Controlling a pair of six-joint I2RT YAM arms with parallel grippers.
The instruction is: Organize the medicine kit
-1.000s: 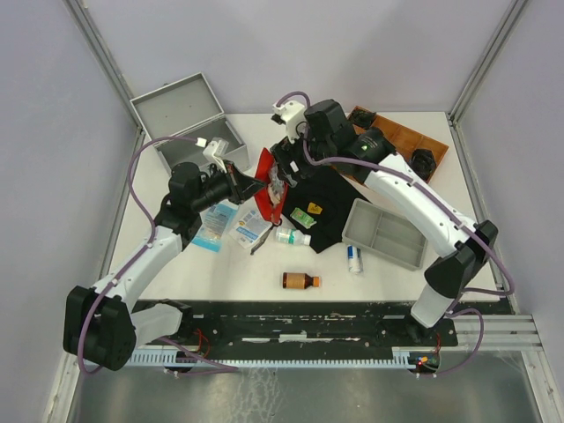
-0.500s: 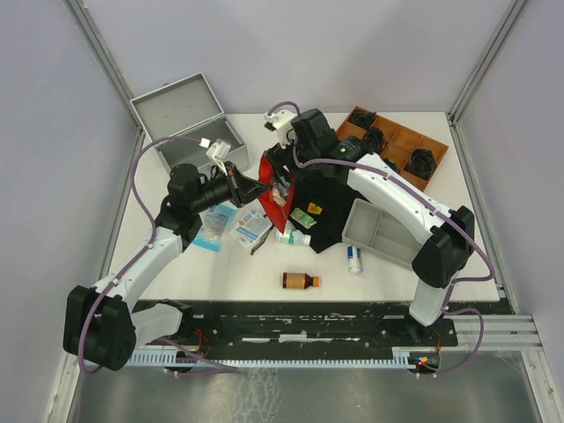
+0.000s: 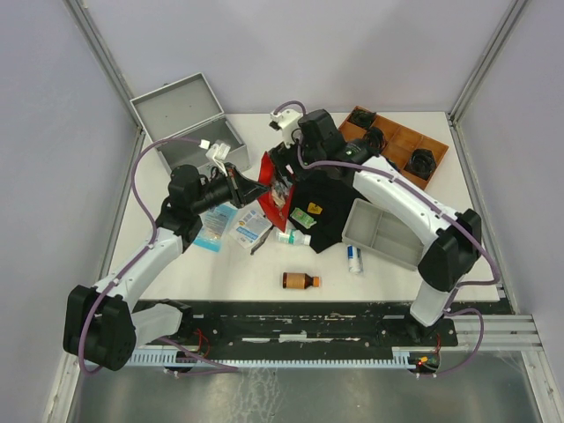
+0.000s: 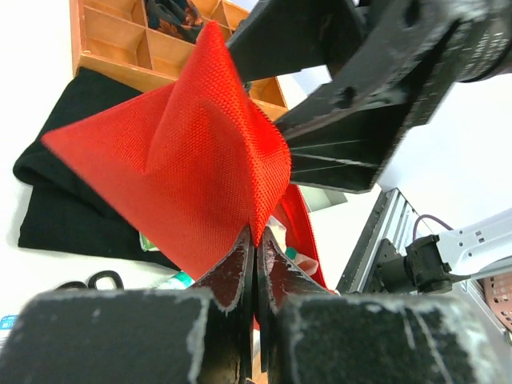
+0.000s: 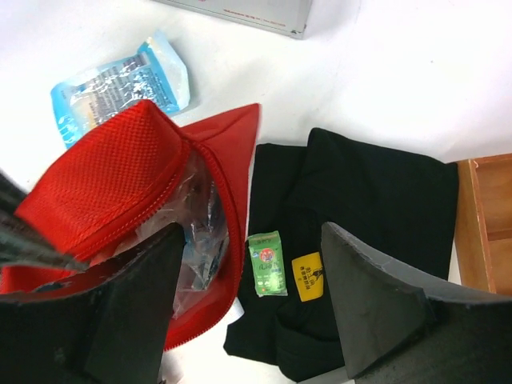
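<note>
The left gripper alone holds the pouch, so the right gripper should next turn and bring its open fingers onto the pouch's far end (image 3: pixel 267 162) (image 5: pixel 224 132), which stands close beside them.
The medicine kit (image 3: pixel 187 134), a silver-grey metal case, stands at the back left with its lid up; one of its corners (image 5: pixel 260 12) shows in the right wrist view. My left gripper (image 3: pixel 249 188) (image 4: pixel 256 238) is shut on a fold of the flat red pouch (image 3: pixel 275 192) (image 4: pixel 184 156) and holds it up off the table. The pouch (image 5: pixel 112 188) gapes open, with clear plastic packets (image 5: pixel 200 232) inside. My right gripper (image 3: pixel 284 173) (image 5: pixel 252 308) hangs open over the pouch's mouth. Its left finger is by the packets and its right finger is over the black cloth (image 5: pixel 376 200).
A green sachet (image 5: pixel 266 262) lies on the black cloth (image 3: pixel 324 210). A grey divided tray (image 3: pixel 383 233), a small white bottle (image 3: pixel 353 257), a brown bottle (image 3: pixel 300 281), a white tube (image 3: pixel 293 237) and blue packets (image 3: pixel 214 226) lie in front. A wooden tray (image 3: pixel 398 145) is at the back right.
My right arm came down lower over the red pouch, shifting only a little sideways. My left gripper has kept the pouch in the same place.
</note>
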